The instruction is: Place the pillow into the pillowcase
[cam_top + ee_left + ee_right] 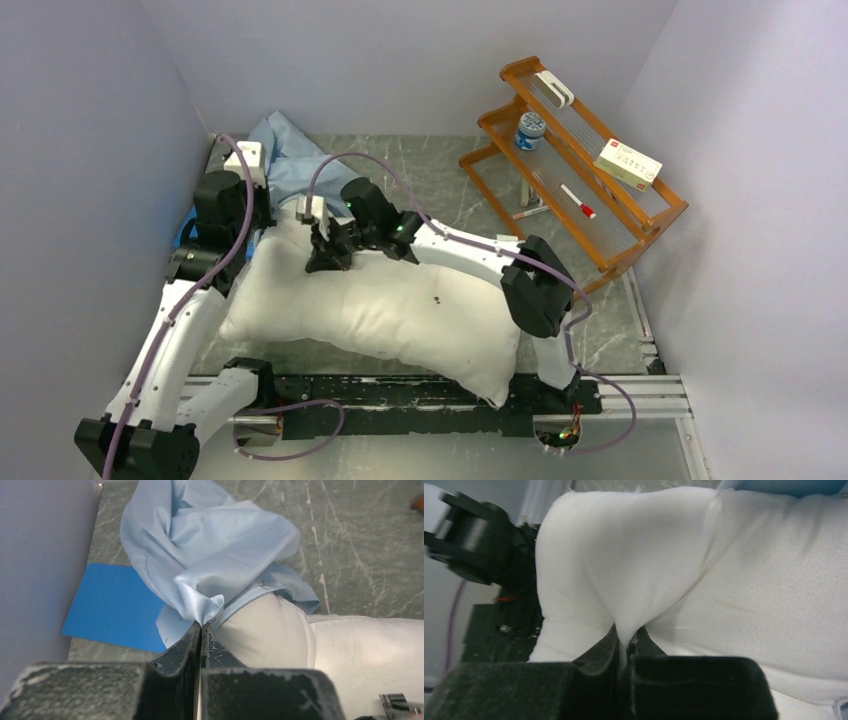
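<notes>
Only one corner of the pillow is covered. My right gripper needs to carry the pillow fold outward to the pillowcase's near edge [794, 489] next and let go.
The white pillow [390, 310] lies across the near half of the table, its far left corner by the pale blue pillowcase [290, 150], which is bunched at the back left. In the left wrist view the pillowcase [210, 550] drapes over one corner of the pillow [270, 630]. My left gripper [201, 626] is shut on a pinched fold of the pillowcase edge. My right gripper [625, 635] is shut on a pinched fold of the pillow [744, 595], at the pillow's far left top in the top view [328, 255].
A bright blue flat mat [115, 607] lies on the table by the left wall. A wooden rack [575, 160] with a small jar, a box and a pen stands at the back right. Grey walls close in on both sides.
</notes>
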Controlling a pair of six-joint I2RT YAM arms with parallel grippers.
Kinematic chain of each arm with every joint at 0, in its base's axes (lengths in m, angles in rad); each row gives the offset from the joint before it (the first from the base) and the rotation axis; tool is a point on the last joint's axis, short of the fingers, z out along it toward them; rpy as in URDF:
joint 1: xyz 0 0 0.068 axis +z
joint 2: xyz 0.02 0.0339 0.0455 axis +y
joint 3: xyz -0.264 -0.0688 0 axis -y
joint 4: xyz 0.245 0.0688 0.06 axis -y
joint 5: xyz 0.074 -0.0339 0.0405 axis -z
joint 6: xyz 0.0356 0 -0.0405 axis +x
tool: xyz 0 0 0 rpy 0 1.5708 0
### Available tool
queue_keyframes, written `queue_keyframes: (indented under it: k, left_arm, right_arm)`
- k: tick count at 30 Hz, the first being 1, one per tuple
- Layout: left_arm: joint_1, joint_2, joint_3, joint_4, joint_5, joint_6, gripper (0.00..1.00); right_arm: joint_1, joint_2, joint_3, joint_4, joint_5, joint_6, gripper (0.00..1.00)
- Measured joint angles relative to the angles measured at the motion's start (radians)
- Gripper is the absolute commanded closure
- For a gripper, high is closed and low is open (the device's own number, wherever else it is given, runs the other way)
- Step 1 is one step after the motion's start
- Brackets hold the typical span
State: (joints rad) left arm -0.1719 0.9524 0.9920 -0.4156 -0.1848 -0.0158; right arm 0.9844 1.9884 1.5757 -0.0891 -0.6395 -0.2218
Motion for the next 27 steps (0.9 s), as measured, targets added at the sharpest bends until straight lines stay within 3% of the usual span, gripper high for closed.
queue_keyframes:
  k: [4, 11, 14, 20, 27]
  left_arm:
    - [0.0, -0.055, 0.0, 0.008, 0.017, 0.0, 0.95]
    - [0.0, -0.124, -0.027, 0.03, 0.09, 0.055, 0.95]
    - [0.0, -0.123, -0.04, 0.029, 0.1, 0.073, 0.95]
    - [-0.013, -0.109, -0.042, 0.026, 0.055, 0.133, 0.95]
    - [-0.037, -0.086, -0.054, 0.044, 0.015, 0.187, 0.95]
  right_arm:
    - [-0.058, 0.016, 0.004, 0.08, -0.145, 0.127, 1.0]
    - [-0.164, 0.23, 0.178, 0.144, -0.294, 0.362, 1.0]
    - [-0.18, 0.22, 0.135, 0.232, -0.258, 0.468, 1.0]
    - [-0.281, 0.082, -0.121, 0.507, -0.08, 0.698, 1.0]
    - [-0.369, 0.022, -0.216, 0.657, 0.124, 0.823, 1.0]
